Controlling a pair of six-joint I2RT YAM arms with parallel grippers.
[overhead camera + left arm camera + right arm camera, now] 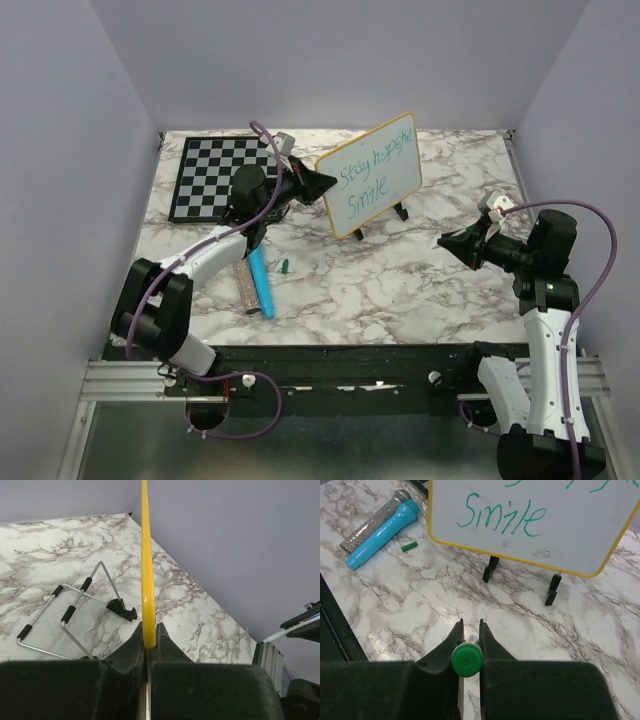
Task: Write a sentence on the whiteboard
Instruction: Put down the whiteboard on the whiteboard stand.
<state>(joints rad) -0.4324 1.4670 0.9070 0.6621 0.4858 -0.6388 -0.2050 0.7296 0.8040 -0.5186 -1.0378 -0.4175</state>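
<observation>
I should move my left gripper down, lowering the whiteboard's bottom yellow rim onto the wire stand's black feet, because the written board (560,535) is still held up over them.
The whiteboard (372,175) has a yellow rim and stands tilted over a silver wire stand (75,612) near the middle back of the table. The sentence (368,172) is in green marker on two lines; the lower word, "Smile" (501,516), is clear in the right wrist view. My left gripper (322,183) is shut on the whiteboard's left edge (146,555), which runs up from between its fingers (135,640). My right gripper (447,242) hovers to the board's right, shut on a green-ended marker (467,660), and points at the board (560,535).
A black-and-white chessboard (215,178) lies at the back left. A blue cylinder (260,282) and a glittery silver one (243,285) lie side by side left of centre, with a small green cap (285,266) beside them. The stand's black feet (490,569) rest on the marble.
</observation>
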